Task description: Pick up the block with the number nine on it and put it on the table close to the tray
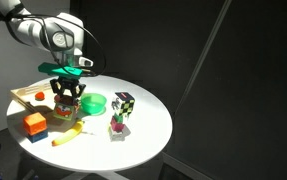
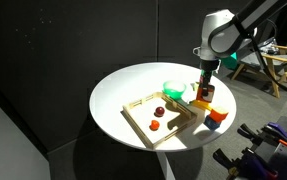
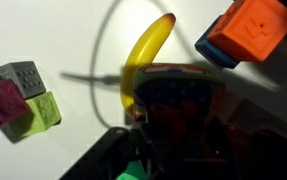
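Note:
The robot's gripper should turn and go down toward the tray (image 2: 143, 122) next to release the small cube, because the free tabletop (image 2: 200, 112) beside the tray's corner is below the gripper.
My gripper (image 1: 65, 98) hangs over the table just beside the light wooden tray (image 1: 23, 97), between it and the green bowl. It is shut on a small cube, the block with colourful pictures (image 3: 179, 92). The block looks dark, with reddish and purple faces in the shadow. It is held slightly above the table, near the banana's end. In both exterior views the gripper (image 2: 205, 93) stands upright at the tray's (image 2: 143, 122) corner. The wrist view shows the jaws (image 3: 178, 120) closed round the block.
A banana (image 3: 148, 50) lies right by the gripper. An orange cube (image 3: 248, 30) sits on a blue block. A green bowl (image 1: 93, 102), a checkered cube (image 1: 124, 102) and a pink, green and grey block cluster (image 3: 15, 100) stand further off. Red items (image 2: 159, 112) lie in the tray.

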Tool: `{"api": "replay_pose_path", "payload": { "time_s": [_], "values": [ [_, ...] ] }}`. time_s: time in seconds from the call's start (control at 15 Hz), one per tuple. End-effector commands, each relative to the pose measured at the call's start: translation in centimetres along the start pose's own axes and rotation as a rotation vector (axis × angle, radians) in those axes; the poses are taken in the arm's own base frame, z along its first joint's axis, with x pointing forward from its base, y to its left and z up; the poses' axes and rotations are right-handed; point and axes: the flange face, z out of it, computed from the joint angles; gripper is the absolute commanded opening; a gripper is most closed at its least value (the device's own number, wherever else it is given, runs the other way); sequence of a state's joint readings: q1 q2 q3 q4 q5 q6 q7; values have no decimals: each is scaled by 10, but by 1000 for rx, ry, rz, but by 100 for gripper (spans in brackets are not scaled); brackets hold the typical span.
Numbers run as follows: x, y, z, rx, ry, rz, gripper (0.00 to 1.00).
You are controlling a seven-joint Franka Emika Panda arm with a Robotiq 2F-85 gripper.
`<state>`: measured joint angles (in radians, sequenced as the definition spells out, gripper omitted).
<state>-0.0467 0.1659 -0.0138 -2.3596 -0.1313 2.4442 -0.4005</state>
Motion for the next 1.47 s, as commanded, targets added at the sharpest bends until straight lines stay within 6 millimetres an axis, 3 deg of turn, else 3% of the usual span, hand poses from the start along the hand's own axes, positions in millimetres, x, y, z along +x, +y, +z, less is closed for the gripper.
{"api": "replay_pose_path", "payload": {
  "time_s": [0.0, 0.6, 1.4],
  "values": [
    [4, -3, -6, -17, 4, -125, 23],
    [11, -20, -10, -40, 3, -489, 23],
    [14, -25, 8, -112, -2, -635, 23]
  ]
}}
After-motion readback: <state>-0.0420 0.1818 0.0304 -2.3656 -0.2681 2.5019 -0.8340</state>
